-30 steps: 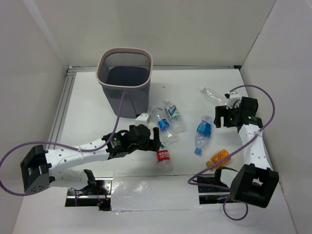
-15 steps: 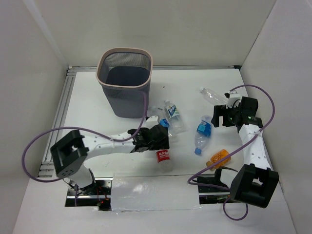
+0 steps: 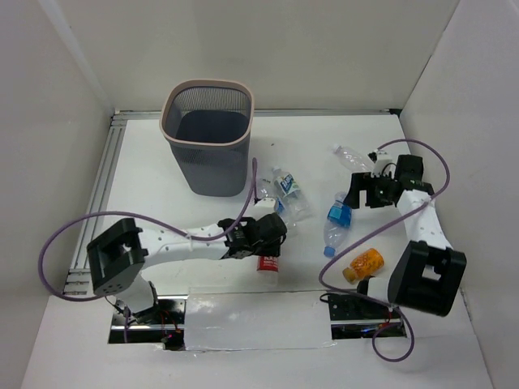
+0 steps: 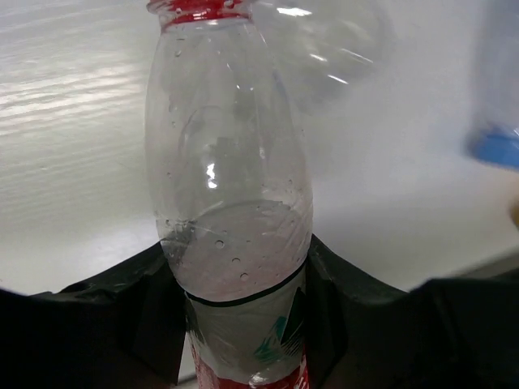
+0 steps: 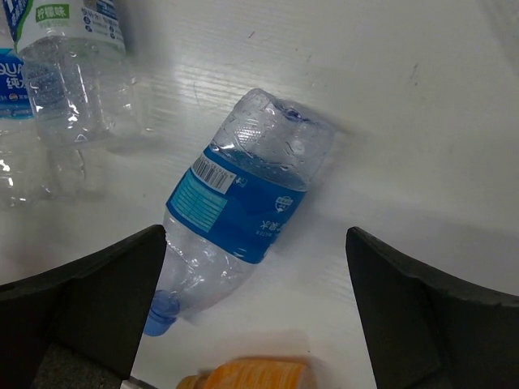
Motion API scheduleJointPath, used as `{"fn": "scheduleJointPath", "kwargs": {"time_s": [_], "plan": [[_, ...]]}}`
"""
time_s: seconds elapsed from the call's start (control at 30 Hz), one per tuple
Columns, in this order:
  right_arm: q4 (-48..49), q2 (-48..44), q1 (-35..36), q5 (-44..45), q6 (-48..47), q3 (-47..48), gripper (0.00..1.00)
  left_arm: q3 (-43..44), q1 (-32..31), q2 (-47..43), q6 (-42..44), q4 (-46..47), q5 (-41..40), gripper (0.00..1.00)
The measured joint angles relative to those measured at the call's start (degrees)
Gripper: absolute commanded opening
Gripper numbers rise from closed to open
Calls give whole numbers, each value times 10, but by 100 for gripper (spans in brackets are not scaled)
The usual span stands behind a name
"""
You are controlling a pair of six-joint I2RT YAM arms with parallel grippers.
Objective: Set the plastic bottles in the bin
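I will lift my left gripper and swing it outward over the mesh bin's open top to let go of the bottle, because the bin's rim is high above the tabletop.
My left gripper is shut on a clear plastic bottle with a red label; its black fingers press both sides, and its red cap points away from the wrist camera. My right gripper hangs open above a blue-labelled bottle lying on the table, touching nothing. An orange bottle lies just in front of it. Two more blue-labelled bottles lie mid-table, and a clear one is at the back right. The mesh bin stands at the back left.
White walls close in the table on both sides and at the back. A metal rail runs along the left edge. Purple cables loop from both arms. A clear plastic sheet lies at the near edge.
My left arm swung right over the red-labelled bottle and its jaws closed on it. My right gripper shifted left and lowered toward the blue-labelled bottle, still open.
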Motion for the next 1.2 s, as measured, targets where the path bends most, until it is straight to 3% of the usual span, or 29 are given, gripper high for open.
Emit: {"fn": "scheduleJointPath", "kwargs": {"time_s": [0.17, 0.27, 0.4, 0.53, 0.8, 0.93, 1.0, 1.2], "plan": [[-8, 59, 0, -18, 21, 7, 90, 59, -46, -75, 101, -7, 9, 27], [-6, 60, 1, -28, 38, 7, 90, 126, -38, -109, 171, 5, 10, 27], [-2, 60, 16, -27, 56, 7, 95, 246, 35, -111, 250, 42, 5, 29], [2, 60, 37, -26, 66, 7, 99, 358, 159, -78, 295, 105, -16, 31], [9, 74, 63, -23, 76, 7, 99, 412, 317, -1, 312, 153, -108, 61], [22, 103, 93, 3, 98, 7, 99, 424, 356, 40, 316, 148, -148, 90], [31, 123, 117, 29, 111, 7, 99, 429, 368, 55, 318, 142, -159, 99], [52, 189, 165, 108, 141, 7, 99, 446, 387, 59, 337, 124, -164, 99]]}}
